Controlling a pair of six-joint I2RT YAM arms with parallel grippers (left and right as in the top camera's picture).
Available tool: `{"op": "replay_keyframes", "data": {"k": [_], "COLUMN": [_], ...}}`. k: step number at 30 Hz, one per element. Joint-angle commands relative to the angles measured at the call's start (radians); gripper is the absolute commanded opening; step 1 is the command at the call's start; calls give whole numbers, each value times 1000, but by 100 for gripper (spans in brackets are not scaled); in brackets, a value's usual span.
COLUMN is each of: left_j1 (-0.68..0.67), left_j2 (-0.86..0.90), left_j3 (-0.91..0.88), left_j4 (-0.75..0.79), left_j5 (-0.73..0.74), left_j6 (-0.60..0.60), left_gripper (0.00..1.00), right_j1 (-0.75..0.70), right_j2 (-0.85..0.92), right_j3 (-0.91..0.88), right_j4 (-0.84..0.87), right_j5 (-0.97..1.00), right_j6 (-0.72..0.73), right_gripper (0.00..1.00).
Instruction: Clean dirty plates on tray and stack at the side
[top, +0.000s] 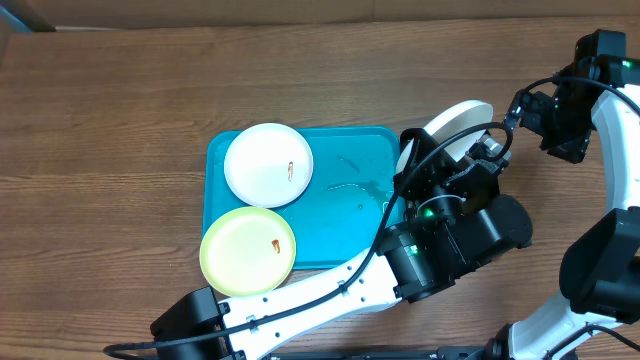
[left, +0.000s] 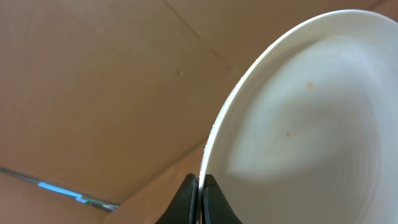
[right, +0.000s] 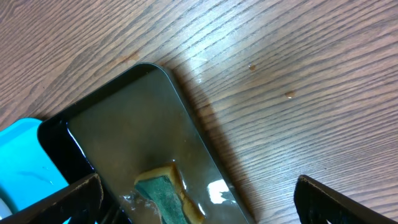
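Observation:
My left gripper swings to the left in the overhead view next, past the turquoise tray (top: 345, 215), and lowers the plate onto bare tabletop, since that side is empty.
The turquoise tray (top: 345, 215) holds a white dirty plate (top: 268, 165) at its back left and a pale yellow-green plate (top: 248, 250) at its front left, each with a small orange-brown smear. A third white plate (top: 458, 122) stands tilted up past the tray's right edge. In the left wrist view my left gripper (left: 200, 190) is shut on the rim of that white plate (left: 298, 124), which carries faint orange specks. My right gripper (right: 199, 204) is open above a black tray (right: 124, 130) where a green and yellow sponge (right: 163, 194) lies.
The black tray holds shallow water and lies right of the turquoise tray's corner (right: 25, 155). My left arm (top: 330, 285) crosses the front of the table from the lower left. Bare wood tabletop (top: 120, 120) spreads to the left and behind.

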Motion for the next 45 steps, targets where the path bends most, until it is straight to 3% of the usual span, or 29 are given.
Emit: {"op": "replay_keyframes", "data": {"k": [1,4,6,14,20,25,32,37,42,45], "left_j1": [-3,1,12,163,452,800,1275,1564,1749,1792], "left_j2": [8,8,7,6,-13,-13,-12,-11,-9,-8], "left_j3": [27,26,26,26,29,30,30,29,23,10], "left_j4": [15,9,-62,-411,-460,-542,-741,-817,-808,-786], "left_j5": [-38,-24,27,615,1203,1501,1555,1446,1387,1378], "left_j6": [-21,-57,-148,-580,-705,-752,-686,-619,-620,-621], "left_gripper": [4,4,4,4,4,4,4,4,4,4], "right_j1": [-2,-2,-2,-2,-2,-2,-2,-2,-2,-2], "right_j2": [-14,-14,-14,-14,-14,-14,-14,-14,-14,-14], "right_j3": [13,13,13,13,13,13,13,13,13,13], "right_j4": [3,3,3,3,3,3,3,3,3,3], "right_j5": [9,9,9,9,9,9,9,9,9,9], "right_j6": [4,4,4,4,4,4,4,4,4,4], "right_gripper": [100,100,100,100,100,100,100,100,100,100]}}
